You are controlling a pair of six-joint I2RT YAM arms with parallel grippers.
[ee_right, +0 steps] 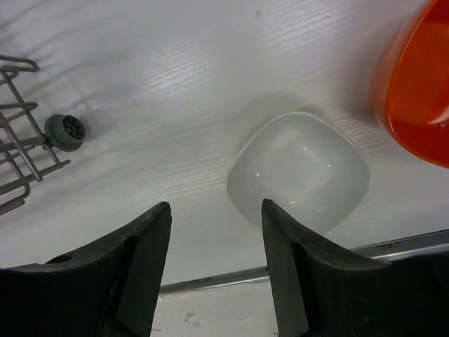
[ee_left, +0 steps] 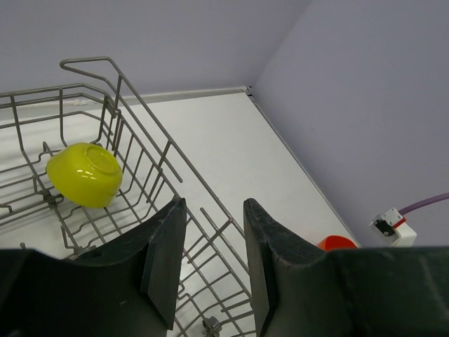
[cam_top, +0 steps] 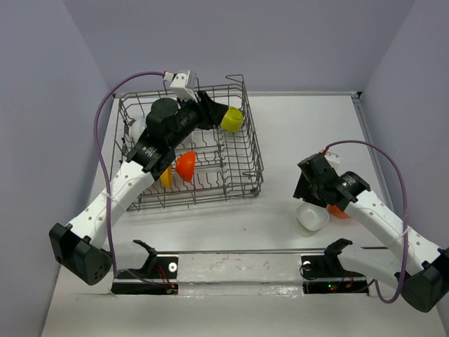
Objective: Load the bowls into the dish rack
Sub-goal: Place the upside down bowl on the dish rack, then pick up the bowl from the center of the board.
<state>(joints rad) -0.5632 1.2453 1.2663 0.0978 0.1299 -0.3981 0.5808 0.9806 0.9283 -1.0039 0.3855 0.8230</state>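
Observation:
I will next lower my right gripper onto the white bowl's rim facing the rack [ee_right: 230, 184], with one finger inside the bowl, because that rim is clear of the red-orange bowl.
The grey wire dish rack [cam_top: 256, 151] stands at the back left. In it are a lime green bowl [cam_top: 232, 119] tipped on its side at the far right corner, a red-orange bowl [cam_top: 186, 166], an orange-yellow bowl [cam_top: 166, 177] and a white bowl [cam_top: 137, 128]. My left gripper [ee_left: 214, 203] hangs open and empty over the rack's right side, near the lime green bowl [ee_left: 85, 174]. A squarish white bowl [ee_right: 299, 172] sits upright on the table with a red-orange bowl [ee_right: 415, 98] beside it. My right gripper [ee_right: 216, 205] is open just above and left of the white bowl [cam_top: 312, 216].
A rack wheel [ee_right: 64, 132] and the rack's corner wires [ee_right: 17, 154] show at the left of the right wrist view. A metal strip [cam_top: 238, 250] runs along the near table edge. Purple walls close in at the back and on both sides.

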